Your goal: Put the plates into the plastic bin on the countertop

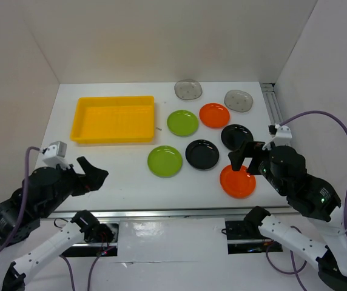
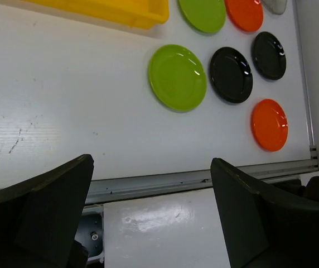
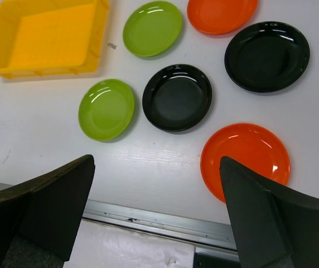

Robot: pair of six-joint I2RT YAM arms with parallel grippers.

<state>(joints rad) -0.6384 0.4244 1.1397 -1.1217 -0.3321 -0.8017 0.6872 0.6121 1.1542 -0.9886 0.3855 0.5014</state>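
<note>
My left gripper should next move down and to the right in the top view, onto the near green plate's closest rim (image 1: 149,162) (image 2: 152,85), because the countertop is bare on that side of the plate.
The yellow plastic bin (image 1: 75,119) sits empty at the back left of the white countertop (image 1: 125,179). To its right lie several plates: two grey (image 1: 188,90), two orange (image 1: 214,115), two green (image 1: 182,123) and two black (image 1: 202,154). My left gripper (image 1: 97,176) is open and empty above the near left edge, well short of the near green plate (image 2: 177,77). My right gripper (image 1: 246,159) is open and empty over the near orange plate (image 3: 245,161), whose lower part its finger hides in the right wrist view. The bin (image 3: 99,39) also shows there.
White walls close the countertop at the back and both sides. A metal rail (image 1: 273,106) runs along the right wall. A metal strip (image 3: 154,220) edges the near side. A tiny object (image 3: 111,46) lies by the bin's right corner.
</note>
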